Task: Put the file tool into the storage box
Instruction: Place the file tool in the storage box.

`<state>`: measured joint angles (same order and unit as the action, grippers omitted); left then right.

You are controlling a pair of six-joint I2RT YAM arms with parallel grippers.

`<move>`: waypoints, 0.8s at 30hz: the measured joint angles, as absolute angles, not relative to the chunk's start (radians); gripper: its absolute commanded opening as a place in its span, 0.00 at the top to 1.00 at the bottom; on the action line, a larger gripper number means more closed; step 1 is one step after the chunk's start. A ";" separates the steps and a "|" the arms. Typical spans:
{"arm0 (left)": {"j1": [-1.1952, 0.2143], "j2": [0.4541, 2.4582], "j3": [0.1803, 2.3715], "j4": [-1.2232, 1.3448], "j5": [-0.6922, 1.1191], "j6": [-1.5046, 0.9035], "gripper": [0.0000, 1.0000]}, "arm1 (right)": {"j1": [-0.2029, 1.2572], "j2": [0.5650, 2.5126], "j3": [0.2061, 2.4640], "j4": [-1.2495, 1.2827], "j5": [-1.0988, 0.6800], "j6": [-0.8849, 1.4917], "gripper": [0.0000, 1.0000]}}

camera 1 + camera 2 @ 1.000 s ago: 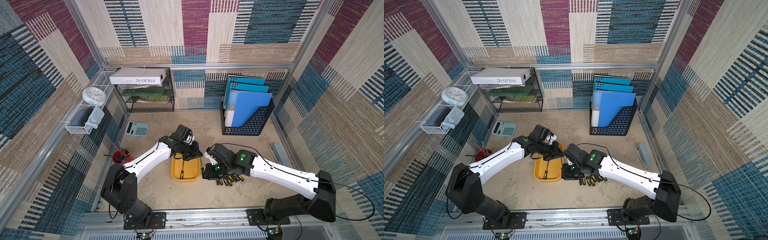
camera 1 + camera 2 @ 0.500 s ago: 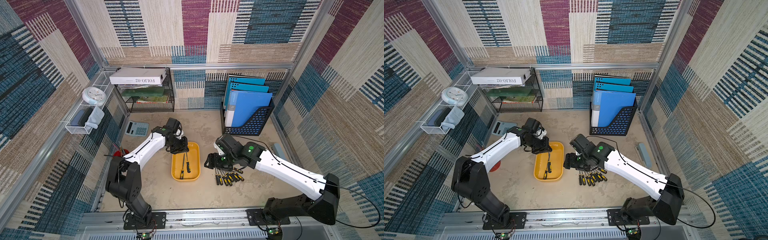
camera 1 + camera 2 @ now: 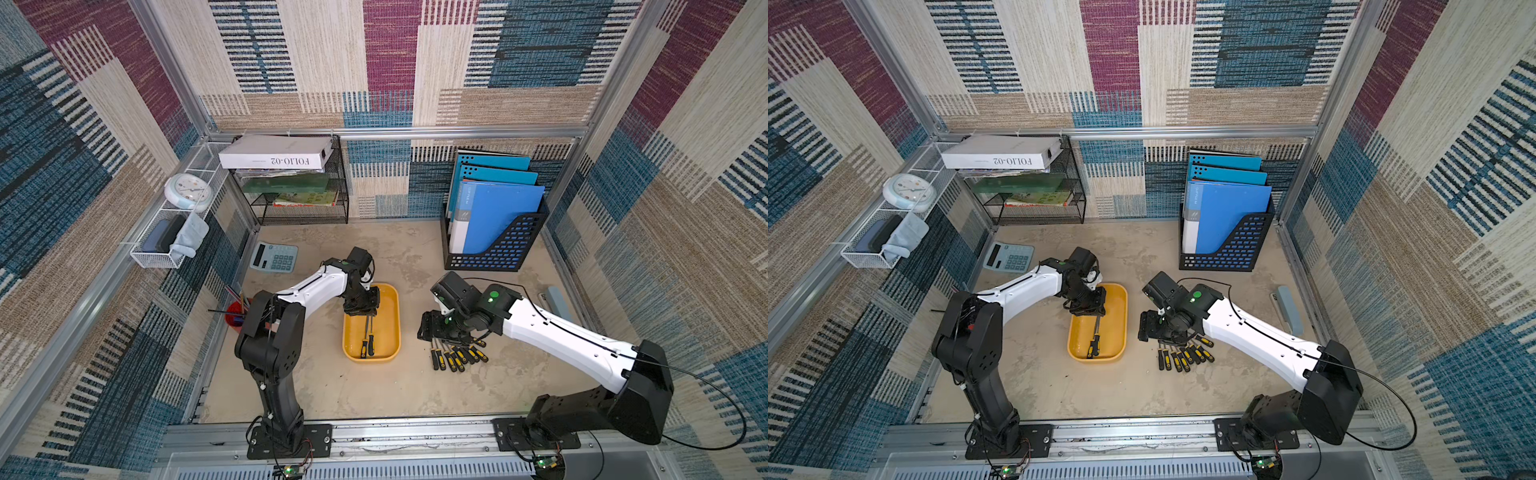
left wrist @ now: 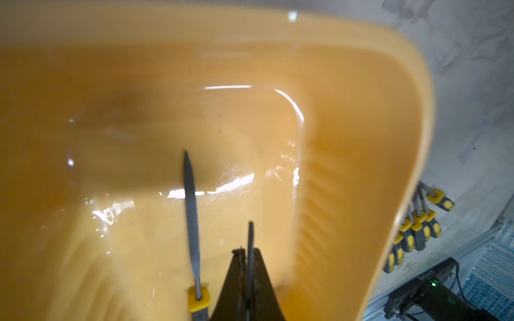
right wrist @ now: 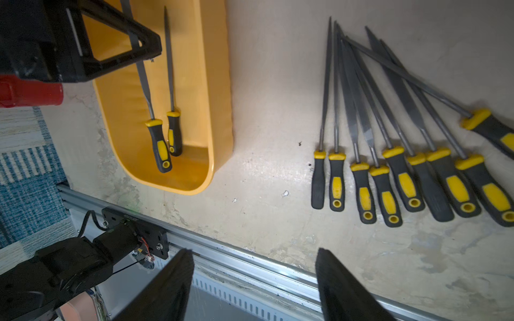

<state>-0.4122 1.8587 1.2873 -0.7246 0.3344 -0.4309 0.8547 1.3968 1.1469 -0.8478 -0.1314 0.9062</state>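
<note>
I need to lower my left gripper next toward the bare tray bottom (image 3: pixel 376 323) (image 4: pixel 229 200) beside the loose file and let go there, because the thin grey blade of the file tool still hangs above it.
The storage box (image 3: pixel 392 299) is a yellow oblong tray in mid-table, seen in both top views (image 3: pixel 1121 299). My left gripper (image 3: pixel 362 309) hangs over its far end, shut on the thin grey blade of a file tool (image 4: pixel 251 236) near its tip. A second file (image 4: pixel 190 208) lies loose on the tray floor beside it. Both black-and-yellow handles (image 5: pixel 164 144) rest in the tray's near end. My right gripper (image 5: pixel 251 254) is open and empty, well above the table (image 3: pixel 430 328) at the blade ends of several loose files (image 3: pixel 455 357).
A black holder of blue folders (image 3: pixel 498 249) stands back right and a black mesh rack (image 3: pixel 299 199) back left. A calculator (image 3: pixel 274 257) lies left of the tray, a red pen cup (image 3: pixel 235 316) by the left arm, and a grey-blue item (image 3: pixel 557 301) at the right wall.
My right gripper was beside the tray a second ago. It has opened and drawn back right to the loose files. My left gripper stayed shut and shifted over the tray's far end.
</note>
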 measured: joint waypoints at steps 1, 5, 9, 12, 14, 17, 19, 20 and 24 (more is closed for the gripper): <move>-0.415 1.866 1.275 -0.716 0.327 -0.432 1.00 | 0.852 1.402 1.138 -0.847 -0.130 0.906 0.27; -0.419 1.868 1.236 -0.681 0.309 -0.442 1.00 | 0.850 1.446 1.119 -0.863 -0.122 0.897 0.28; -0.421 1.869 1.224 -0.654 0.301 -0.442 0.86 | 0.850 1.490 1.111 -0.871 -0.124 0.878 0.30; -0.423 1.867 1.211 -0.645 0.302 -0.446 0.72 | 0.850 1.510 1.102 -0.876 -0.124 0.865 0.32; -0.423 1.866 1.206 -0.653 0.303 -0.453 0.69 | 0.852 1.521 1.095 -0.876 -0.124 0.857 0.35; -0.423 1.854 1.202 -0.656 0.303 -0.454 0.68 | 0.863 1.541 1.086 -0.875 -0.128 0.847 0.41; -0.423 1.842 1.202 -0.662 0.303 -0.458 0.68 | 0.875 1.560 1.087 -0.871 -0.134 0.844 0.44; -0.423 1.832 1.203 -0.668 0.304 -0.463 0.68 | 0.882 1.570 1.088 -0.868 -0.136 0.843 0.46; -0.423 1.781 1.224 -0.702 0.318 -0.472 0.68 | 0.905 1.600 1.084 -0.857 -0.144 0.844 0.52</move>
